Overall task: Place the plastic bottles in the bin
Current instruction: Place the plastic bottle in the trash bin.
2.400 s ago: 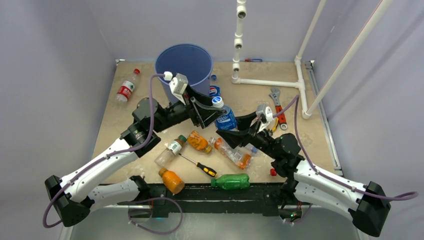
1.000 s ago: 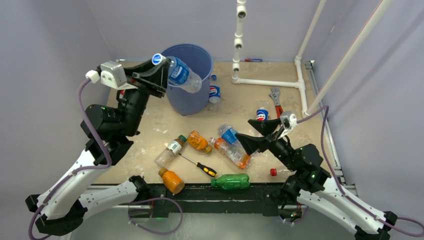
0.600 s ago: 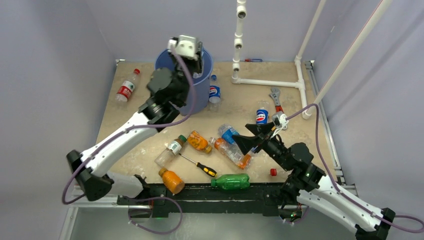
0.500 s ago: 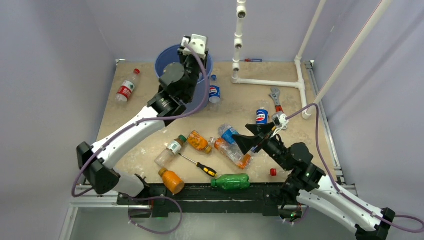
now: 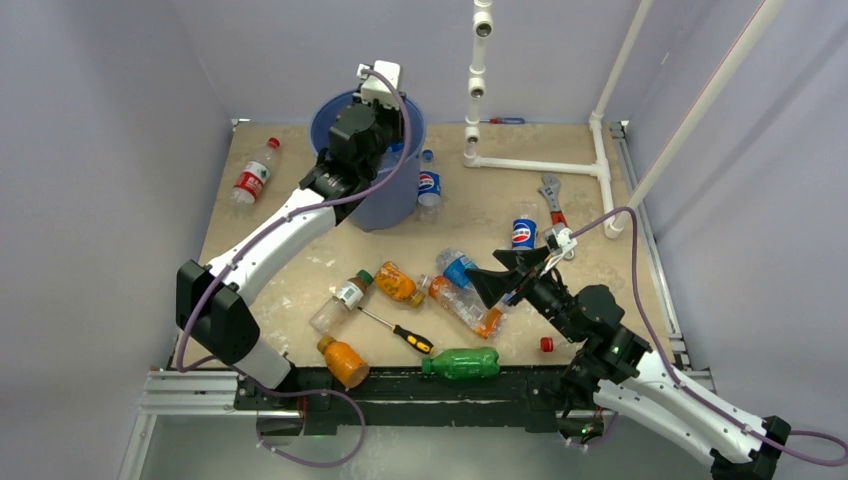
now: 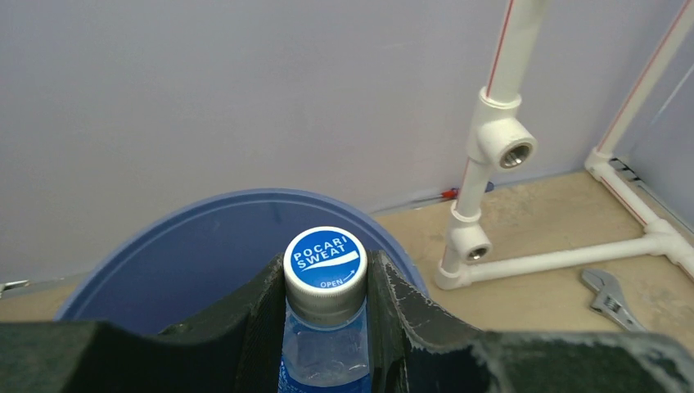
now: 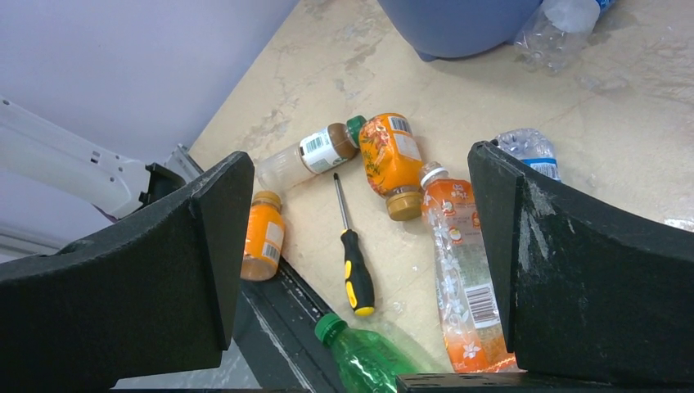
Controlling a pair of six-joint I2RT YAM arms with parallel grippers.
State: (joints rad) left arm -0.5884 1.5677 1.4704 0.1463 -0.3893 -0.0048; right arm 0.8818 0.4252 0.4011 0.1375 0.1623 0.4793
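Note:
The clear bottle is already hanging inside the rim of the bin, so my left gripper should next move a little further down into the opening of the blue bin (image 6: 245, 282) and open.
My left gripper (image 6: 325, 282) is shut on the neck of a clear bottle with a blue label and a blue-and-white cap (image 6: 325, 260). It holds the bottle over the mouth of the round blue bin (image 6: 188, 254). From above, the left gripper (image 5: 375, 108) sits over the bin (image 5: 395, 200). My right gripper (image 5: 478, 285) hangs open over the table and holds nothing. Beneath the right gripper (image 7: 360, 164) lie an orange bottle (image 7: 391, 160), a crushed orange-label bottle (image 7: 458, 262), a green bottle (image 7: 368, 356) and a small orange bottle (image 7: 263, 241). A red-label bottle (image 5: 252, 175) lies far left.
A yellow-and-black screwdriver (image 5: 398, 331) lies among the front bottles. A red-handled wrench (image 5: 552, 205) and a white pipe frame (image 5: 540, 165) stand at the back right. Pepsi bottles (image 5: 429, 185) (image 5: 523, 232) rest near the bin and the right arm. A red cap (image 5: 545, 344) lies near the front edge.
The left arm has swung from the bin's left side to over its mouth, still carrying the blue-label bottle. The right arm has held still for the last half second.

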